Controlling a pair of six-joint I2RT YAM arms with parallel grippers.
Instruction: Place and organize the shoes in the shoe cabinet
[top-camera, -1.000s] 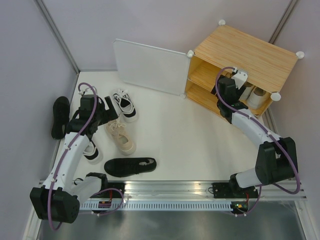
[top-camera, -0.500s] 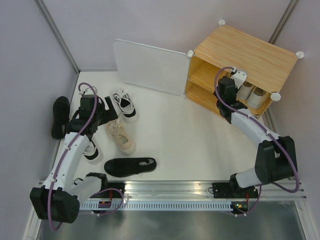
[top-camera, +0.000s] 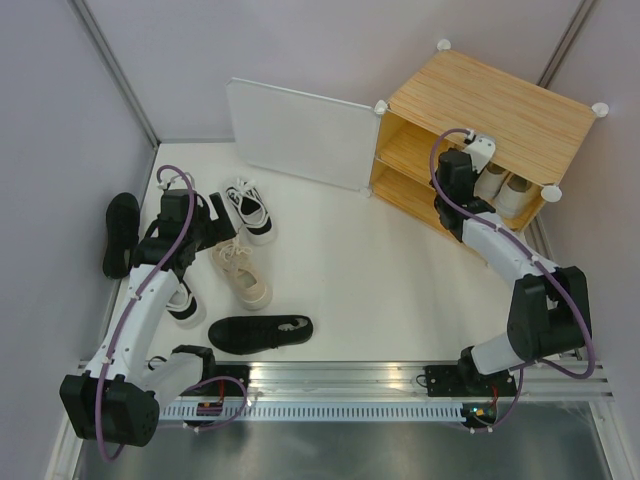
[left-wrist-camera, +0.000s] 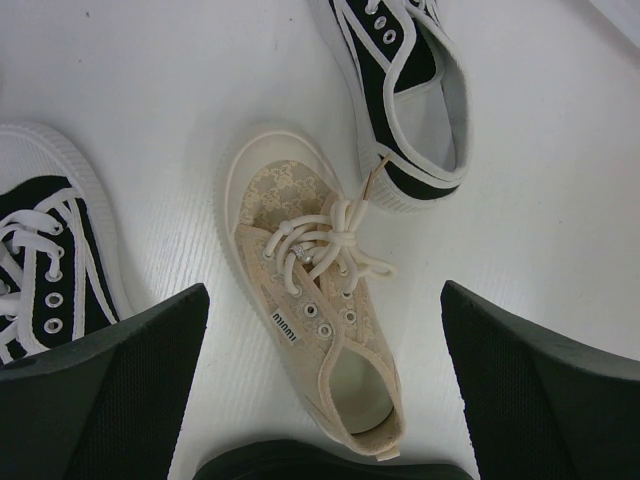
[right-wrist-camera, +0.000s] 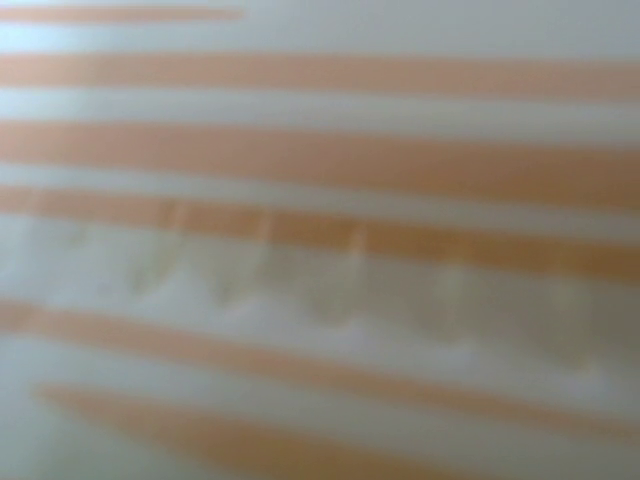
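My left gripper moves down and back toward my base next, astride the label-side rim of the cream shoe, since the shoe's opening leaves room for a finger.
My left gripper (top-camera: 222, 222) is open and empty, hovering over a cream lace-up shoe (top-camera: 241, 273). In the left wrist view the cream shoe (left-wrist-camera: 300, 250) lies on the floor between my two fingers (left-wrist-camera: 130, 370), untouched. White shoes with black trim lie above it (left-wrist-camera: 405, 90) and to its left (left-wrist-camera: 45, 260). The wood-topped shoe cabinet (top-camera: 490, 110) stands far right with its white door (top-camera: 300, 135) swung open. My right gripper (top-camera: 462, 168) reaches into its upper shelf, next to white shoes (top-camera: 505, 190). The right wrist view is a blur of white and orange stripes with no fingers showing.
One black shoe (top-camera: 121, 233) lies by the left wall and another (top-camera: 260, 332) near the front rail. A trimmed shoe (top-camera: 250, 210) and a second one (top-camera: 182, 300) flank the left arm. Grey walls close in the left and right sides.
The right wrist has moved slightly deeper into the cabinet's upper shelf. The left arm and the shoes on the floor have not moved.
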